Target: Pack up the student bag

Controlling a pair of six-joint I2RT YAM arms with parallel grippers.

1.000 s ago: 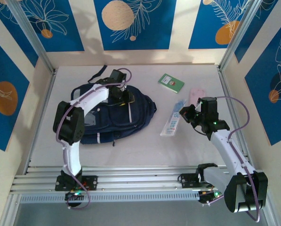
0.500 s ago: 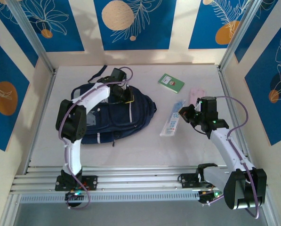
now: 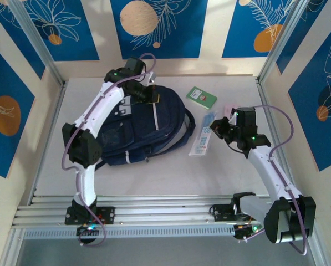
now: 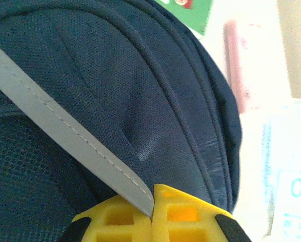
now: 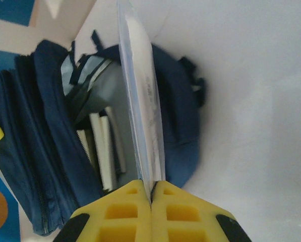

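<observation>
The clear packet should go over to the bag (image 3: 146, 133) and down into its gaping opening (image 3: 179, 136) next, since white items are already inside. My right gripper will carry it there and release it.
The student bag (image 3: 146, 133), navy with grey stripe trim, lies left of centre with its top raised toward the back. My left gripper (image 3: 149, 98) is at that top end. In the left wrist view its yellow fingers (image 4: 110, 219) are shut on the bag's grey stripe (image 4: 64, 138). My right gripper (image 3: 218, 128) is shut on the end of a long clear flat packet (image 3: 202, 141), right of the bag. In the right wrist view the packet (image 5: 140, 96) stands edge-on from the shut gripper (image 5: 151, 194). Behind it the bag (image 5: 34, 141) gapes open, with white items (image 5: 102, 151) inside.
A green booklet (image 3: 201, 97) lies at the back of the table, right of the bag's top. A pink flat item (image 3: 230, 110) rests by the right gripper. Wall panels enclose the table on three sides; the aluminium rail runs along the near edge.
My left gripper shut on the bag's stripe and pulled the top up and toward the back; the bag shifted right, nearer the packet. The right gripper edged up with the packet.
</observation>
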